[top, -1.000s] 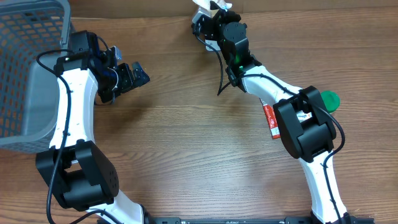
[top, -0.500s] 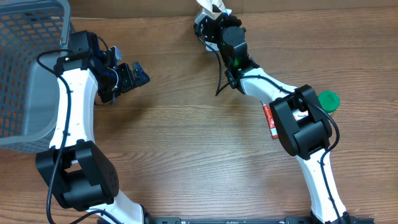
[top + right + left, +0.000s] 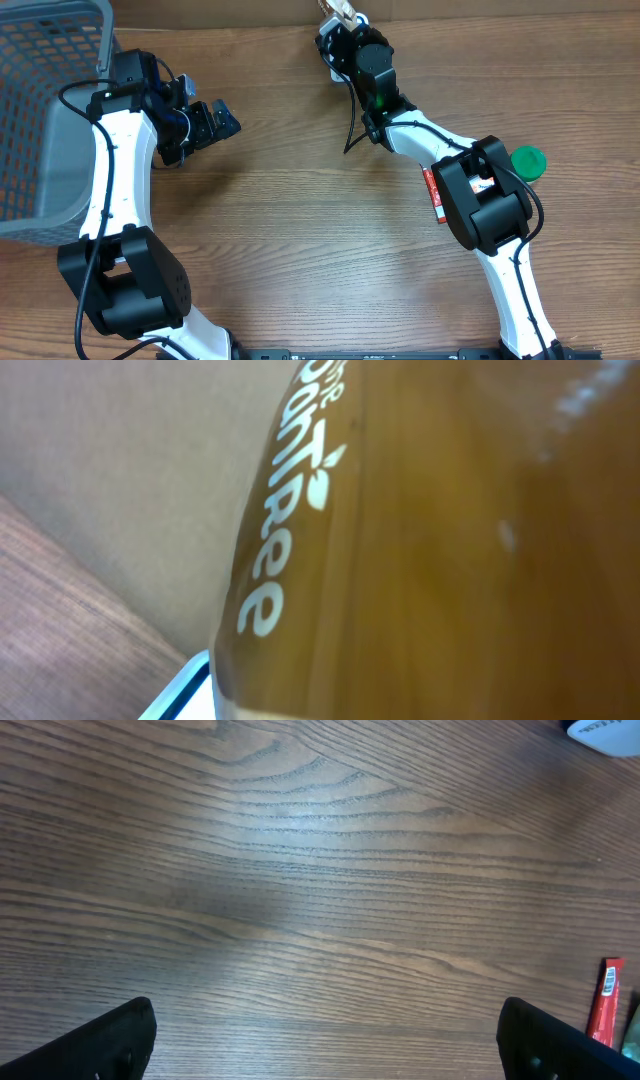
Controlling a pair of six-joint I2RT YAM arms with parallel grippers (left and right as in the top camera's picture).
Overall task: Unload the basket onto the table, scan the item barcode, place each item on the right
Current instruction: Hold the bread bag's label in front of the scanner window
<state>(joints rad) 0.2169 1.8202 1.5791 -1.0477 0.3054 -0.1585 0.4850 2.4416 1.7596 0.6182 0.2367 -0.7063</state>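
Note:
I should take the bread bag with the brown label in my right gripper back and down, toward my base, and release it on the bare wood beside the red tube.
The item is a brown packet with white lettering [image 3: 420, 540]. It fills the right wrist view, so that gripper's own fingers are hidden there. From overhead, only a pale corner of the packet [image 3: 341, 10] shows at the table's far edge, with my right gripper [image 3: 345, 22] shut on it. No barcode shows on the visible face. A white object with a bluish rim [image 3: 178, 695] lies just below the packet. My left gripper [image 3: 207, 122] hangs open over bare wood at the left, its dark fingertips [image 3: 120, 1040] wide apart with nothing between them [image 3: 325, 1050].
A grey mesh basket [image 3: 40, 120] stands at the far left. A red tube [image 3: 434, 195] lies by the right arm and also shows as a red tube [image 3: 605, 1015] in the left wrist view. A green cap [image 3: 528, 162] sits further right. A cardboard wall [image 3: 120, 450] backs the table.
My right gripper has lowered the packet a little, and less of it shows from overhead. The left arm has not moved.

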